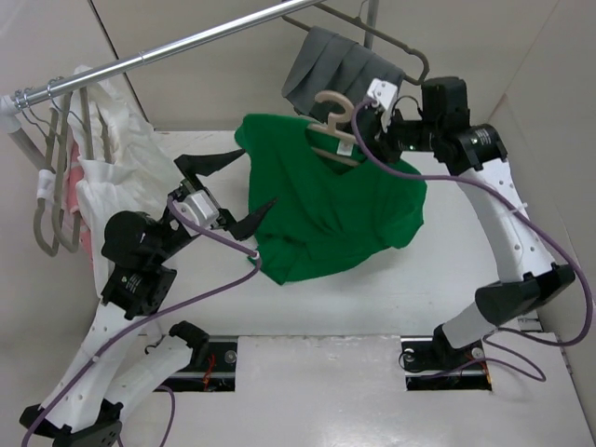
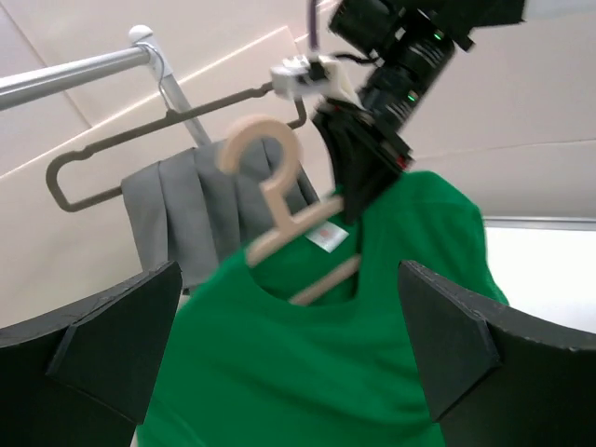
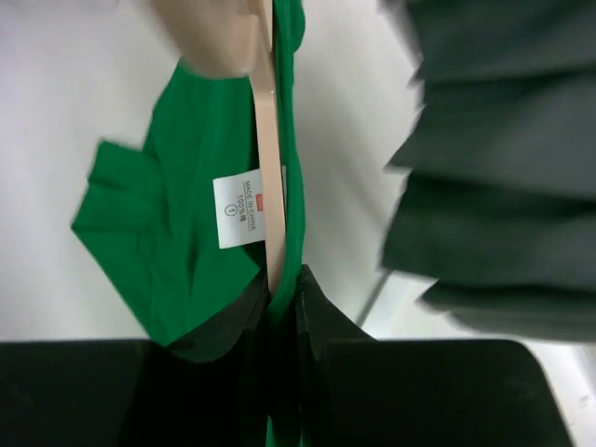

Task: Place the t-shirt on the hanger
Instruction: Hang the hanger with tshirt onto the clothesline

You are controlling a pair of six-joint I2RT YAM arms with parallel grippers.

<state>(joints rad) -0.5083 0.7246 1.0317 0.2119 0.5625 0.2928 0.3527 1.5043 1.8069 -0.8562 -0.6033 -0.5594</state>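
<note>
My right gripper holds the beige hanger, which is already inside the t-shirt's neck. It needs to move up and outward next and bring the hanger's bare hook onto the metal bar (image 1: 264, 16).
The bright green t-shirt (image 1: 326, 214) hangs in the air over the white table, its neck on the beige hanger (image 1: 333, 126). My right gripper (image 1: 368, 116) is shut on the hanger's shoulder and the shirt's collar together; the right wrist view shows the hanger (image 3: 267, 140), the white neck label (image 3: 239, 209), the t-shirt (image 3: 168, 233) and the right gripper (image 3: 284, 298). My left gripper (image 1: 237, 191) is open at the shirt's left edge and holds nothing. In the left wrist view its fingers (image 2: 102, 345) stand wide apart before the t-shirt (image 2: 307, 363) and the hanger (image 2: 270, 177).
A metal rail (image 1: 168, 47) crosses the back. On it hang a grey hanger with grey pleated cloth (image 1: 326, 65), just behind the beige hanger, and white and pink garments (image 1: 102, 158) at the left. Walls enclose the table on both sides.
</note>
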